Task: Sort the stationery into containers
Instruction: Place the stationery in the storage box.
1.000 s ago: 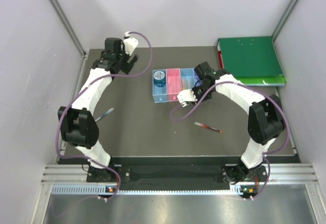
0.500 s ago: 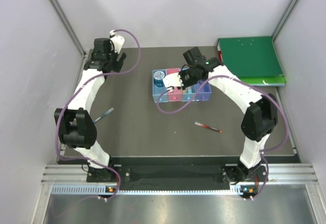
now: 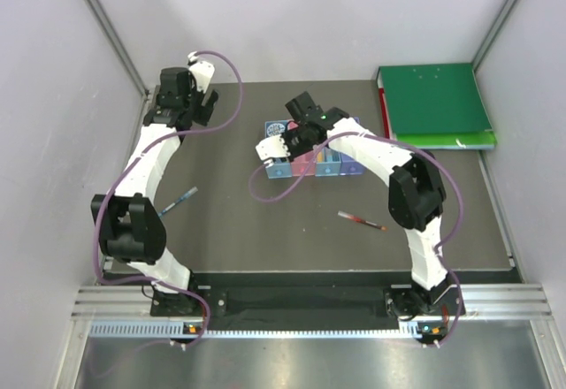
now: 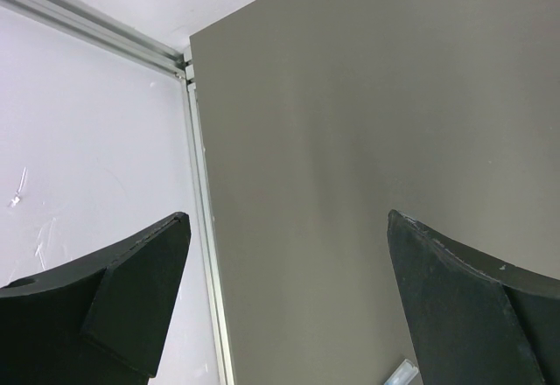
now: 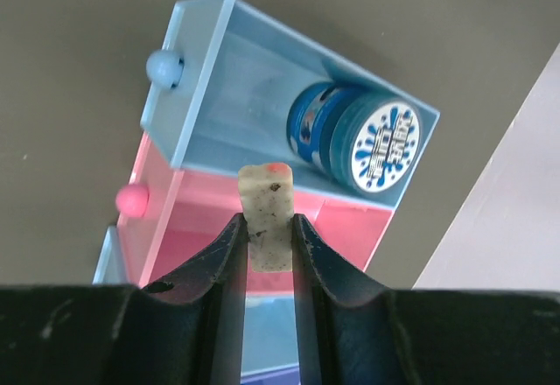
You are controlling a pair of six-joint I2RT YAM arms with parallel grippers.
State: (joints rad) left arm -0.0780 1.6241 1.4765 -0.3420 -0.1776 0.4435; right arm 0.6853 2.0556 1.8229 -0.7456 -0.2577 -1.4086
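Next, my right gripper will shift left in the top view over the blue tray's empty part (image 5: pixel 249 96) below it, then lower and release the eraser (image 5: pixel 265 188).
My right gripper (image 3: pixel 292 139) is shut on the small white eraser (image 5: pixel 265 188) and holds it above the border of the blue tray (image 5: pixel 219 79) and the pink tray (image 5: pixel 350 227). The round dark-blue tub (image 5: pixel 363 136) lies in the blue tray (image 3: pixel 276 170). The light blue tray (image 3: pixel 327 163) and the purple tray (image 3: pixel 352 166) follow to the right. A red pen (image 3: pixel 361 221) lies on the table in front of the trays. A blue pen (image 3: pixel 179 199) lies at the left. My left gripper (image 3: pixel 181 97) is open and empty at the far left corner, also in the left wrist view (image 4: pixel 287 217).
The large green binder (image 3: pixel 438 102) lies at the far right corner. White walls enclose the table, with a metal rail (image 4: pixel 203 227) along its left edge. A clear pen tip (image 4: pixel 401 374) shows at the bottom of the left wrist view.
My right gripper has swung left along the row of trays, from the purple end to above the blue and pink trays. My left gripper has drawn slightly left, toward the corner.
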